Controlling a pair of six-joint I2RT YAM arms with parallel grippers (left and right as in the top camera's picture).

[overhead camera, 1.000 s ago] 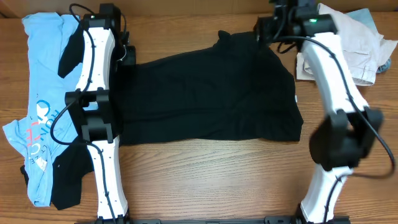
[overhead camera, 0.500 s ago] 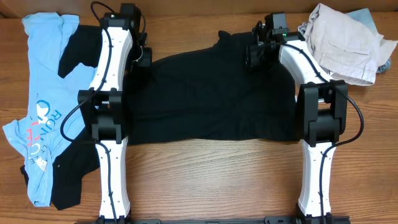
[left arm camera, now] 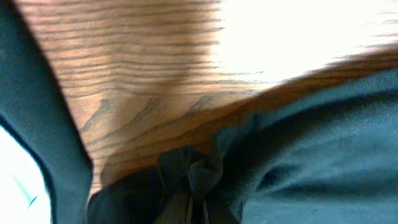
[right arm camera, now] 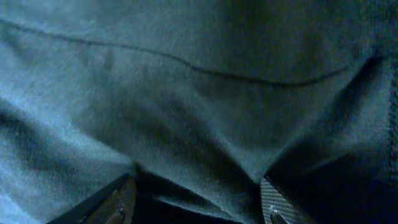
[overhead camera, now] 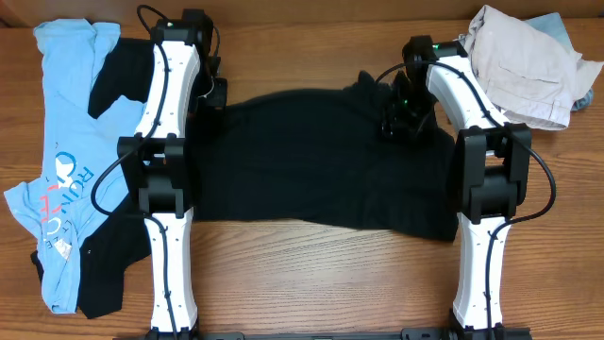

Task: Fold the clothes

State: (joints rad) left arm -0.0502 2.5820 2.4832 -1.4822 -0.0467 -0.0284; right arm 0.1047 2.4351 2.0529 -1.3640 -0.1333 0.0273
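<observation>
My right gripper lifts next, reaches away from my base and comes down onto the right corner of the black T-shirt's far edge.
The clothes here are chiefly a large black T-shirt [overhead camera: 311,161] spread flat across the middle of the wooden table [overhead camera: 311,283]. My left gripper [overhead camera: 209,94] is at the shirt's upper left edge. In the left wrist view it [left arm camera: 196,210] is shut on a small bunch of the black T-shirt [left arm camera: 193,177]. My right gripper [overhead camera: 401,121] is down on the shirt's upper right part. In the right wrist view it [right arm camera: 198,202] is open, and a ridge of the black T-shirt [right arm camera: 199,118] lies between its fingertips [right arm camera: 121,202].
A light-blue printed tee [overhead camera: 57,142] lies along the left side. Black garment pieces [overhead camera: 104,274] lie over and below it. A pile of pale beige cloth [overhead camera: 524,66] sits at the back right corner. Both arm bases stand at the front edge.
The right arm swung in from the back right and came down onto the shirt's upper right, where the fabric has bunched and shifted. The left arm moved slightly right, then held still.
</observation>
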